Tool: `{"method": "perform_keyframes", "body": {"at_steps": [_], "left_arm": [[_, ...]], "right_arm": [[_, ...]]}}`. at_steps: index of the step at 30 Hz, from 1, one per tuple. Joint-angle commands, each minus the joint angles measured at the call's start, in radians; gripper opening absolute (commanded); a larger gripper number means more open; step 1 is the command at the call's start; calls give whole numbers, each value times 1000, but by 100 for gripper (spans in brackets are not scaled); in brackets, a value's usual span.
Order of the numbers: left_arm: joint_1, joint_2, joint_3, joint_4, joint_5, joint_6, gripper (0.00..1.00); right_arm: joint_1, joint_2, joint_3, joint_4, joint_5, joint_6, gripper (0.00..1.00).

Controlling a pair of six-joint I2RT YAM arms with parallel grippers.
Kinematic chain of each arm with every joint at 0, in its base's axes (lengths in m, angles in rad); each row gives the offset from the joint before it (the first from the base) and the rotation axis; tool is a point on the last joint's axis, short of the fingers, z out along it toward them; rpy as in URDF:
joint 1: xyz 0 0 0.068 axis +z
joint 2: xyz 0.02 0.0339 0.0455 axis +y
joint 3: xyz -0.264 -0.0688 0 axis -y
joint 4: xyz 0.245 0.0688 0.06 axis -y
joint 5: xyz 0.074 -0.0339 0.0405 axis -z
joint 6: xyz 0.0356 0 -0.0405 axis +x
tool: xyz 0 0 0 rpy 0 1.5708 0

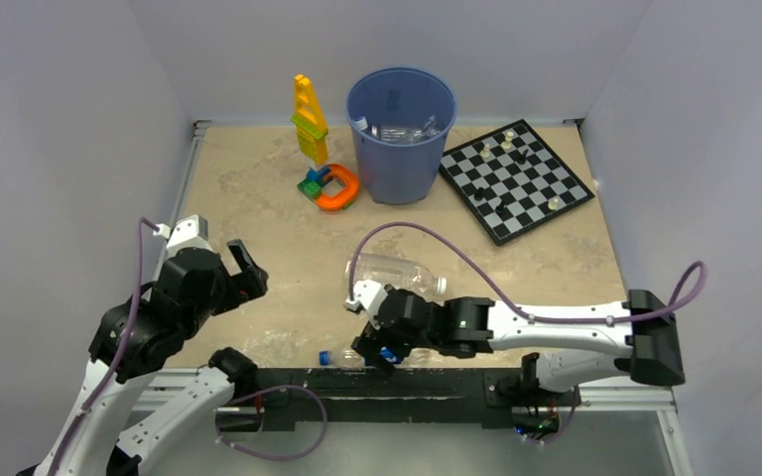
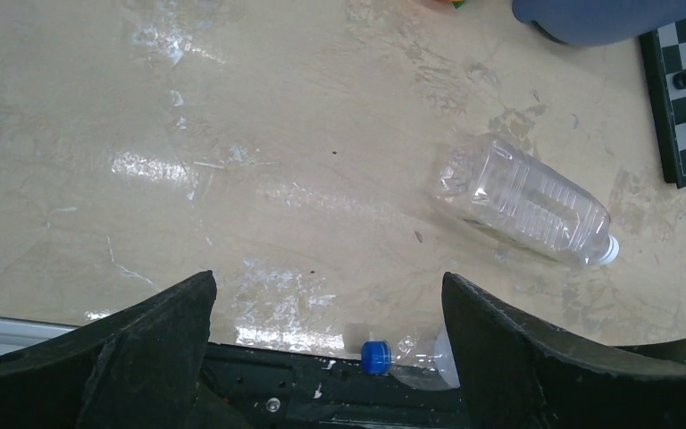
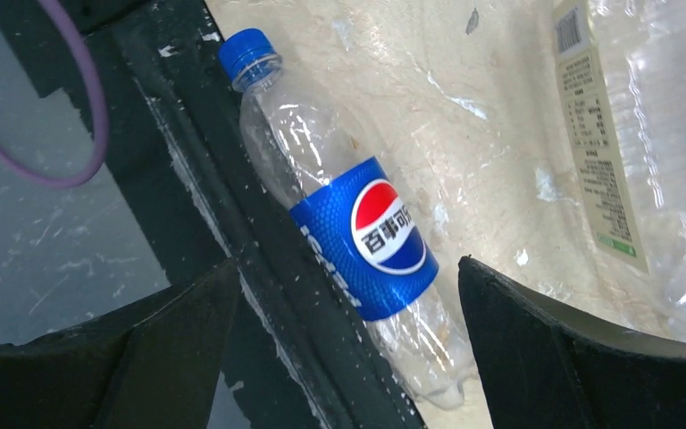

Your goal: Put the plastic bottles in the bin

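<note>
Next, my right gripper comes down onto the blue Pepsi label (image 1: pixel 388 354) (image 3: pixel 371 241) and closes around there, since the bottle lies below and between the open fingers.
A clear bottle with a blue cap and blue Pepsi label (image 3: pixel 371 241) lies along the black rail at the table's near edge; its cap (image 1: pixel 324 357) shows in the top view and in the left wrist view (image 2: pixel 376 357). My right gripper (image 1: pixel 377 355) hangs open right over it, its fingers either side of the bottle's label, not touching. A larger clear ribbed bottle (image 1: pixel 397 272) lies on its side just beyond, also in the left wrist view (image 2: pixel 520 199). My left gripper (image 1: pixel 248 270) is open and empty at the left. The blue bin (image 1: pixel 401 134) stands at the back with bottles inside.
A chessboard (image 1: pixel 516 178) with pieces lies right of the bin. A yellow and green block tower (image 1: pixel 309 121) and an orange ring toy (image 1: pixel 334 186) stand left of the bin. The black rail (image 1: pixel 437 382) runs along the near edge.
</note>
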Motion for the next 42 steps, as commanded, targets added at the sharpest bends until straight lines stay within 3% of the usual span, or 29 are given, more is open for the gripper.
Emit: {"method": "perform_keyframes", "body": {"at_steps": [1, 7, 11, 12, 13, 14, 16, 18, 24, 28, 31, 37, 42], "left_arm": [[5, -3, 60, -44, -75, -20, 100], [5, -56, 77, -71, -149, -42, 100], [5, -72, 82, -69, -173, -32, 100], [5, -74, 80, -69, -173, -40, 100], [4, -74, 73, -64, -168, -41, 100], [4, -72, 66, -57, -161, -41, 100], [4, -65, 56, -46, -151, -41, 100], [4, -53, 56, -43, -148, -40, 100], [5, -52, 12, -16, -150, -83, 100], [5, -37, -10, -11, -135, -94, 100], [5, -31, -28, 12, -92, -85, 100], [5, 16, -46, 41, -27, -79, 100], [5, 23, -16, 14, -32, -57, 100]], "right_arm": [[63, 129, 94, -2, 128, -10, 95], [89, 321, 93, 23, 238, 49, 97], [87, 399, 87, 23, 225, 71, 89], [87, 402, 87, 20, 225, 70, 81], [87, 395, 88, 22, 235, 71, 59], [87, 384, 89, 26, 243, 70, 45], [88, 356, 98, 30, 249, 64, 26], [88, 322, 128, -4, 257, 61, 18], [33, 119, 285, -84, 386, 18, 18], [-255, -64, 392, 34, 283, -12, 22], [-447, -109, 491, 158, 257, -29, 23], [-678, 98, 758, 329, 341, -94, 23], [-795, 318, 924, 494, 312, -120, 24]]}}
